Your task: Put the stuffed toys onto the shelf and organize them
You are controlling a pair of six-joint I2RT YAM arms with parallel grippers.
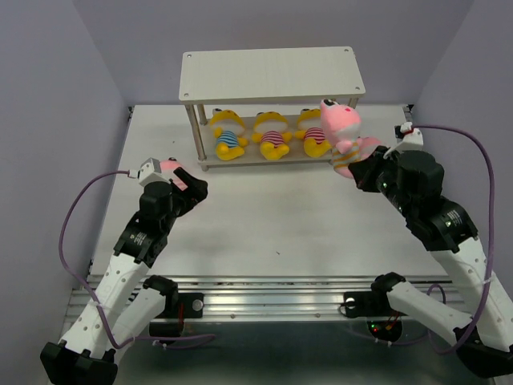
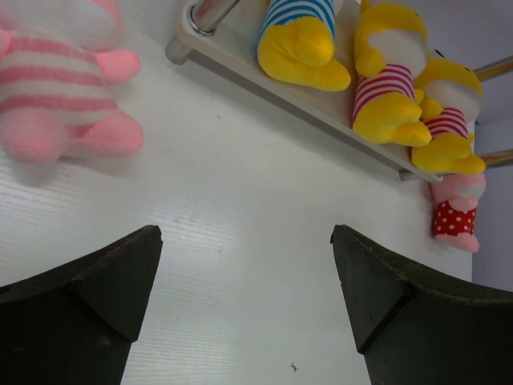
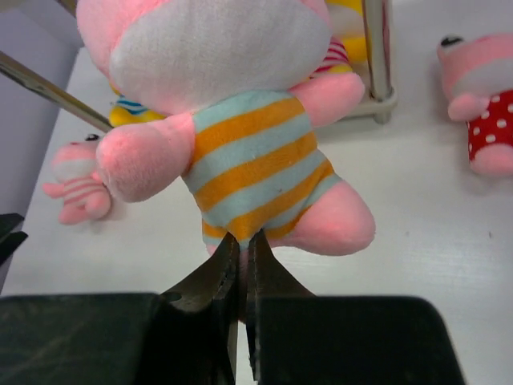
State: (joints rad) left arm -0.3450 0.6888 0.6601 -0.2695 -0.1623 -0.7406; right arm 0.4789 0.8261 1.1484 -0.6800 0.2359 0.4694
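Note:
Next, my right gripper lifts its pink toy, then moves it away from my base over the bare top board's end point(image 1: 330, 73) by the polka-dot toy.
The shelf point(image 1: 271, 72) stands at the back of the table. Three yellow stuffed toys sit on its lower board: blue-striped point(image 1: 228, 135), pink-striped point(image 1: 272, 135) and another point(image 1: 313, 132). My right gripper point(image 1: 361, 164) is shut on a pink toy in an orange and teal striped outfit point(image 3: 248, 152), held in the air by the shelf's right end point(image 1: 343, 132). My left gripper point(image 2: 247, 241) is open and empty above the table. A pink toy in pink stripes point(image 2: 64, 96) lies just ahead of it to the left. A pink toy in red polka dots point(image 3: 489, 112) lies on the table beyond the shelf's right end.
The shelf's top board is bare. A metal shelf leg point(image 3: 377, 48) stands close behind the held toy. Purple walls close in the table on the left, back and right. An aluminium rail point(image 1: 264, 298) runs along the near edge.

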